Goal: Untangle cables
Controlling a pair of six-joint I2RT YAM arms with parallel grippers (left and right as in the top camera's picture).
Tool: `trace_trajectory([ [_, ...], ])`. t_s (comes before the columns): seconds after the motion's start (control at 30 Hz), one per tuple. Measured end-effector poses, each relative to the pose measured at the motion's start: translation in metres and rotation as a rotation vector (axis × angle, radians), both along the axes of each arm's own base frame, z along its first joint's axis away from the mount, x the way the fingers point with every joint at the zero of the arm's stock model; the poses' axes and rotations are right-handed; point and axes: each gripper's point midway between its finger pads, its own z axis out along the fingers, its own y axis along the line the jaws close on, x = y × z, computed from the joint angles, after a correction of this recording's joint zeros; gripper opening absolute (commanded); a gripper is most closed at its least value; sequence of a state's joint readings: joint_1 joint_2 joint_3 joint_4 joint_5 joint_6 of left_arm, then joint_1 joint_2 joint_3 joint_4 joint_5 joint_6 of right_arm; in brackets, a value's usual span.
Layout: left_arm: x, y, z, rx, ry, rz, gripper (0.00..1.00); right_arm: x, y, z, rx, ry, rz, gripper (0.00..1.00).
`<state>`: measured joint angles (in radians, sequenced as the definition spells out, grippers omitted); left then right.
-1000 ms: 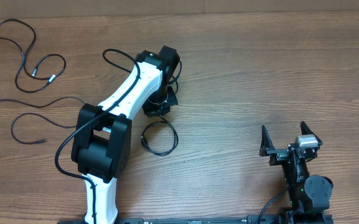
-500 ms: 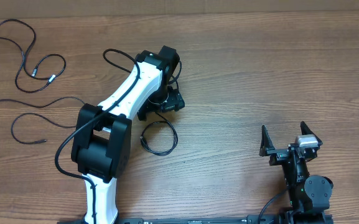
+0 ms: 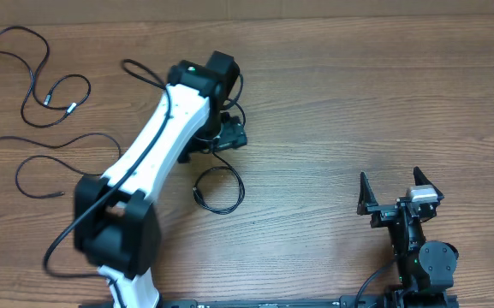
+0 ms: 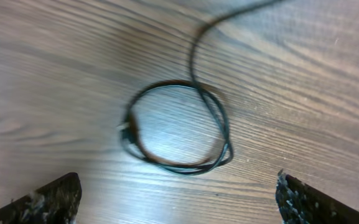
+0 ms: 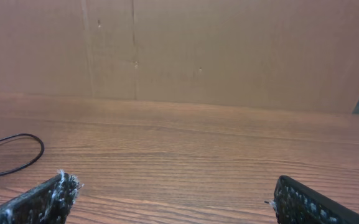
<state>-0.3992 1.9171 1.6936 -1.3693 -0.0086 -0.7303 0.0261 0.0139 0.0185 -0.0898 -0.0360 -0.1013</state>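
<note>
My left gripper will go down open onto that crossing (image 3: 225,165) (image 4: 197,86) and close its fingers there, since a single piece of cable leaves the coil across the coil's far edge.
One of the cables lies as a small black coil (image 3: 219,190) (image 4: 179,127) on the wooden table, and a single strand leaves it toward the upper right of the left wrist view. My left gripper (image 3: 217,145) (image 4: 178,182) hovers just behind the coil, open wide, with nothing between its fingers. Two more loose cables lie at the far left, one (image 3: 37,73) near the back and one (image 3: 54,158) nearer the front. My right gripper (image 3: 392,190) (image 5: 173,186) stands open at the front right, holding nothing. A cable loop (image 5: 17,155) shows at the left of its view.
The left arm's white links (image 3: 157,141) stretch diagonally from the front-left base over the table. A brown cardboard wall (image 5: 229,50) runs along the table's back edge. Thicker black wires (image 3: 144,73) hang off the left arm.
My left gripper has gone from shut to wide open. The left arm's elbow has swung left and its wrist has shifted slightly. The coil lies where it was. The right arm has not moved.
</note>
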Motion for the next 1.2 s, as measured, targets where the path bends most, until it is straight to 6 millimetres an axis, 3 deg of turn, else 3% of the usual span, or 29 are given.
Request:
trace_trajectory([
  [0.1, 0.006, 0.01, 0.023, 0.03, -0.088, 0.045, 1.0, 0.0, 0.0, 0.0, 0.0, 0.0, 0.0, 1.0],
  [0.23, 0.013, 0.011, 0.018, 0.046, -0.107, 0.11, 0.99, 0.0, 0.0, 0.0, 0.0, 0.0, 0.0, 1.0],
  [0.57, 0.025, -0.005, -0.051, 0.039, 0.01, 0.155, 1.0, 0.0, 0.0, 0.0, 0.0, 0.0, -0.001, 1.0],
  [0.63, 0.023, -0.007, -0.065, 0.042, 0.045, 0.156, 0.92, 0.0, 0.0, 0.0, 0.0, 0.0, 0.0, 1.0],
  [0.7, 0.022, -0.008, -0.074, 0.042, 0.072, 0.159, 0.69, 0.0, 0.0, 0.0, 0.0, 0.0, -0.001, 1.0],
  [0.8, 0.019, -0.01, -0.082, 0.038, 0.099, 0.164, 0.54, 0.0, 0.0, 0.0, 0.0, 0.0, 0.0, 1.0],
  [0.93, 0.016, -0.011, -0.082, 0.034, 0.111, 0.155, 0.51, 0.0, 0.0, 0.0, 0.0, 0.0, 0.0, 1.0],
  [0.97, 0.016, -0.011, -0.082, 0.034, 0.111, 0.154, 0.44, 0.0, 0.0, 0.0, 0.0, 0.0, -0.001, 1.0],
  [1.03, 0.017, -0.012, -0.082, 0.031, 0.106, 0.149, 0.4, 0.0, 0.0, 0.0, 0.0, 0.0, 0.0, 1.0],
  [1.13, 0.019, -0.015, -0.083, 0.027, 0.097, 0.14, 0.48, 0.0, 0.0, 0.0, 0.0, 0.0, 0.0, 1.0],
  [1.2, 0.019, -0.015, -0.083, 0.026, 0.097, 0.132, 0.47, 0.0, 0.0, 0.0, 0.0, 0.0, 0.0, 1.0],
])
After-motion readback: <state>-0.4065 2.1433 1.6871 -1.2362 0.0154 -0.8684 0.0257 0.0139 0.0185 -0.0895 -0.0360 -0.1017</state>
